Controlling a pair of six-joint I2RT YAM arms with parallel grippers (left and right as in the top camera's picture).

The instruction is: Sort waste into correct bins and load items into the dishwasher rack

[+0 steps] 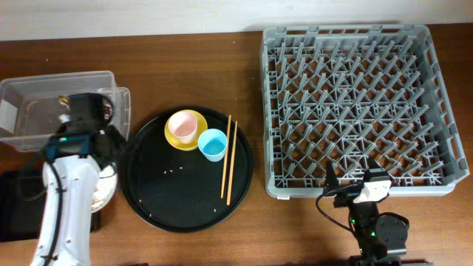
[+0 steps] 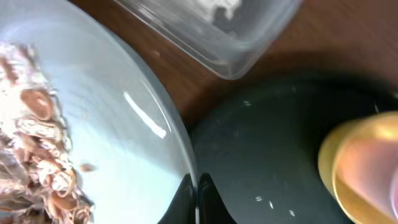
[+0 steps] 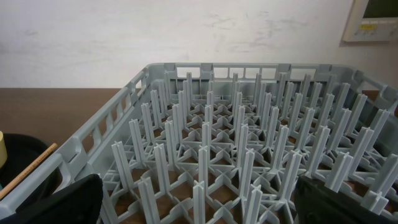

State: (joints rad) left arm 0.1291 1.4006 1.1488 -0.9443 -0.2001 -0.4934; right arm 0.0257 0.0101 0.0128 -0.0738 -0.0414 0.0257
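My left gripper needs to tip the scraps into the rectangular tray. Then it needs to go down to the open part of the round tray, which is to its right in the overhead view.
My left gripper (image 2: 198, 194) is shut on the rim of the white plate (image 2: 124, 130), which carries beige food scraps (image 2: 37, 155). In the overhead view the gripper (image 1: 111, 159) and plate (image 1: 108, 188) sit between the clear tub (image 1: 44, 92) and the round black tray (image 1: 170, 199). White crumpled paper (image 2: 214, 7) lies in the tub (image 2: 249, 43). The pink cup (image 1: 182, 125) stands on the yellow saucer (image 1: 194, 118), next to the blue cup (image 1: 212, 144) and the chopsticks (image 1: 229, 159). My right gripper (image 3: 199, 208) is open at the grey rack's (image 1: 355, 103) front edge.
A shallow black rectangular tray (image 1: 15, 210) lies at the front left, partly under my left arm. Rice grains (image 1: 174, 171) dot the round tray. The rack's upright pegs (image 3: 205, 155) stand right ahead of my right gripper (image 1: 356, 191). A chopstick end (image 3: 28, 169) shows at its left.
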